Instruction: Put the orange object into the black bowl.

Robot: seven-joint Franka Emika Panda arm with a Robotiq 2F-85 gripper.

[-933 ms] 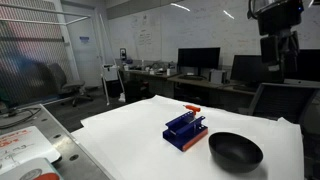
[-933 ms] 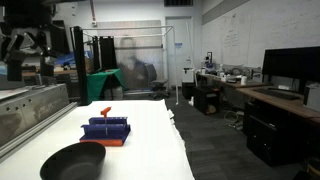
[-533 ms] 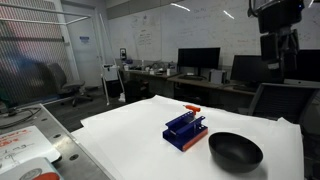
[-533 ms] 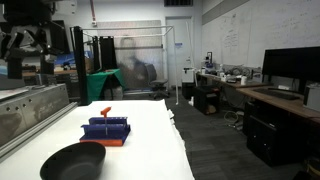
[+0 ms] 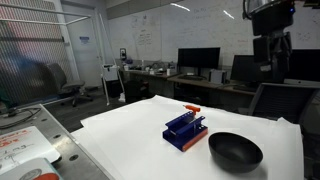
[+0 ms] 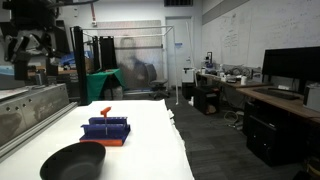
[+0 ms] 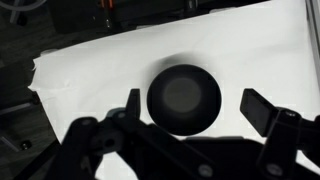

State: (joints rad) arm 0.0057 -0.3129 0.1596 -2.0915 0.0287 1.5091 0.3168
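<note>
My open gripper moves across to the blue slotted rack and down onto the orange object's orange-red end (image 5: pixel 192 108) next, because that end sticks up clear of the rack.
The orange object (image 5: pixel 192 108) rests on the blue slotted rack (image 5: pixel 186 130), its orange-red end up at the rack's far side; it also shows in an exterior view (image 6: pixel 105 111). The black bowl (image 5: pixel 235 151) sits empty on the white table beside the rack, seen in both exterior views (image 6: pixel 72 161). My gripper (image 5: pixel 273 48) hangs high above the table, open and empty, also in an exterior view (image 6: pixel 28 47). In the wrist view the open gripper (image 7: pixel 197 107) frames the black bowl (image 7: pixel 184 98) far below. The orange object is not clear in the wrist view.
The white table (image 5: pixel 130 135) has edges close to the rack and bowl. A metal frame and clutter (image 5: pixel 25 140) stand beside it. Desks with monitors (image 5: pixel 198 62) and chairs fill the room behind.
The gripper has shifted slightly while staying high above the table. The rack, orange object and bowl have not moved.
</note>
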